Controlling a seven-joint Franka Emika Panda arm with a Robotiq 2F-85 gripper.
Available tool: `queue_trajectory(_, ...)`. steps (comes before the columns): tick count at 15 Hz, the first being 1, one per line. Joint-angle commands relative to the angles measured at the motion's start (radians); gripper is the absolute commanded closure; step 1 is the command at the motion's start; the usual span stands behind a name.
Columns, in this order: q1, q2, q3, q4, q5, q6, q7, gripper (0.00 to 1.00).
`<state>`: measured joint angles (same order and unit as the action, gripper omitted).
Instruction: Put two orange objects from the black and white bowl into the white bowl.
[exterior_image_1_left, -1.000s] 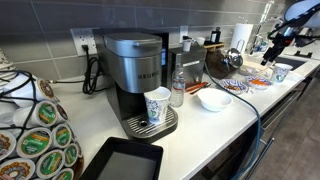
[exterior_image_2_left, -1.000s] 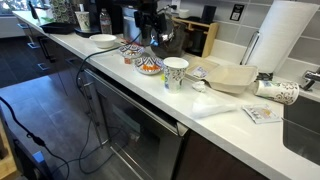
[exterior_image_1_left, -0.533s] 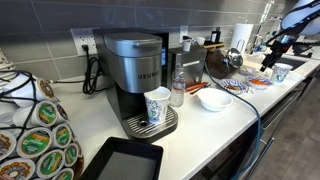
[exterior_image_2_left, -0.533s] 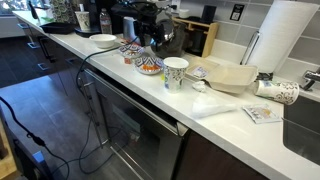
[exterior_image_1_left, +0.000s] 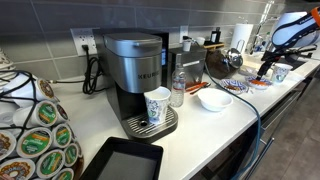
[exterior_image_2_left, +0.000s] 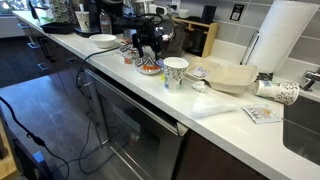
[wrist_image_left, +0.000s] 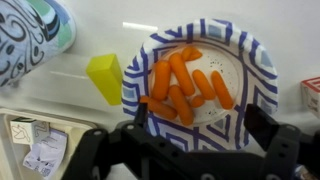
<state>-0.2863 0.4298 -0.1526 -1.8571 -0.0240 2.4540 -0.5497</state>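
Observation:
The middle orange object (exterior_image_2_left: 151, 69) (wrist_image_left: 181, 105) lies lengthwise between my two spread fingers, so my gripper goes forward and down into the blue and white bowl, onto it, next.
In the wrist view the blue and white bowl (wrist_image_left: 256, 66) lies right below me with several orange objects (wrist_image_left: 180, 82) in it, long and carrot-like. My gripper (wrist_image_left: 200, 112) is open and empty, its two fingers spread over the bowl's near rim. In both exterior views the gripper (exterior_image_1_left: 265, 68) (exterior_image_2_left: 148, 56) hangs just above this bowl (exterior_image_1_left: 257, 84) (exterior_image_2_left: 150, 69). The white bowl (exterior_image_1_left: 213, 101) (exterior_image_2_left: 103, 41) stands further along the counter, apart from the gripper.
A yellow block (wrist_image_left: 105, 78) and a patterned paper cup (wrist_image_left: 30, 35) (exterior_image_2_left: 175, 72) stand beside the bowl. A second patterned dish (exterior_image_1_left: 236, 88) lies between the two bowls. A coffee machine (exterior_image_1_left: 138, 75) and a water bottle (exterior_image_1_left: 178, 88) stand beyond the white bowl.
The gripper has moved down toward the blue and white bowl and now hangs close over it. The bowls have not moved.

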Motion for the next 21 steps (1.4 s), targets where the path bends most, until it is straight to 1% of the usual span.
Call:
queue_trajectory(1,-0.021,0.055,0.03,0.022,-0.016,0.077,-0.012,0.2)
queue_trajectory(2,-0.021,0.065,0.033,0.024,-0.017,0.102,-0.004,0.26)
queue_trajectory(3,-0.022,0.075,0.036,0.028,-0.017,0.119,-0.001,0.25)
queue_trajectory(5,-0.024,0.089,0.039,0.036,-0.02,0.139,0.007,0.29)
queue_trajectory(6,-0.025,0.097,0.039,0.042,-0.021,0.144,0.012,0.29)
queue_trajectory(8,-0.023,0.107,0.031,0.048,-0.03,0.145,0.027,0.42)
queue_trajectory(9,-0.024,0.109,0.029,0.047,-0.031,0.145,0.031,0.54)
queue_trajectory(10,-0.025,0.112,0.027,0.047,-0.034,0.142,0.035,0.55)
queue_trajectory(11,-0.025,0.117,0.025,0.048,-0.039,0.139,0.038,0.53)
queue_trajectory(12,-0.025,0.122,0.023,0.053,-0.043,0.135,0.042,0.65)
queue_trajectory(13,-0.027,0.127,0.025,0.057,-0.044,0.13,0.044,0.63)
queue_trajectory(14,-0.028,0.13,0.027,0.059,-0.045,0.127,0.045,0.63)
queue_trajectory(15,-0.033,0.135,0.03,0.067,-0.044,0.118,0.04,0.82)
queue_trajectory(17,-0.03,0.142,0.031,0.073,-0.049,0.109,0.041,0.92)
queue_trajectory(18,-0.026,0.146,0.029,0.076,-0.054,0.107,0.046,0.99)
queue_trajectory(19,-0.023,0.15,0.028,0.079,-0.059,0.104,0.05,1.0)
queue_trajectory(20,-0.023,0.15,0.028,0.081,-0.062,0.101,0.051,0.96)
queue_trajectory(21,-0.024,0.148,0.028,0.084,-0.065,0.098,0.049,0.96)
